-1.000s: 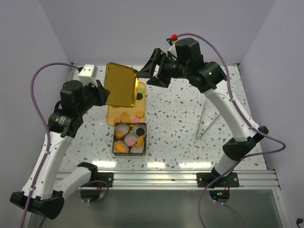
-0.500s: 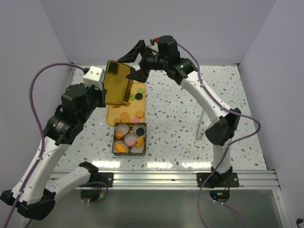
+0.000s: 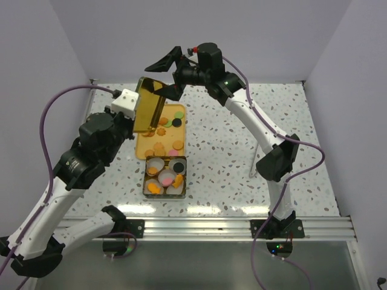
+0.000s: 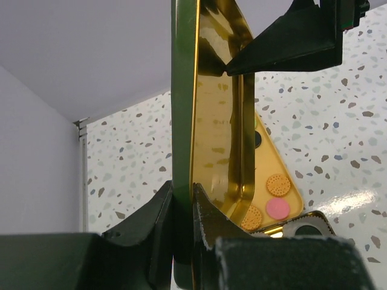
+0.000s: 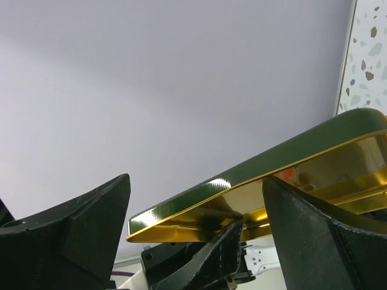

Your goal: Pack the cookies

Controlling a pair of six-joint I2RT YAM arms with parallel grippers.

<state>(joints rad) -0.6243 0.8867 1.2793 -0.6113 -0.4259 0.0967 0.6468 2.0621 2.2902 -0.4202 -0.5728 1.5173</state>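
Observation:
The right gripper eases slightly back next and closes on the lid's upper rim [image 3: 152, 80] [image 5: 208, 194], which runs between its open fingers, one already inside the gold.
My left gripper [image 3: 134, 118] is shut on the lower edge of a tin lid [image 3: 149, 110], green outside and gold inside, and holds it upright on edge above the table; the left wrist view shows the jaws [image 4: 183, 205] clamped on its rim [image 4: 184, 90]. My right gripper [image 3: 164, 77] is open, its fingers [image 5: 326, 229] straddling the lid's top edge [image 5: 272, 163]. Cookies [image 3: 162, 147], mostly orange, lie on a gold tray [image 3: 181, 128]. More sit in a square tin [image 3: 147, 181] with white paper cups [image 3: 156, 164]. Tan and pink cookies [image 4: 278, 183] show past the lid.
A pair of metal tongs [image 3: 263, 154] lies on the speckled table at the right. A metal rail [image 3: 211, 226] runs along the near edge. Grey walls close in the left, back and right sides.
My right arm has swung left and its open fingers have come around the lid's top edge. My left gripper has turned the lid more upright and edge-on.

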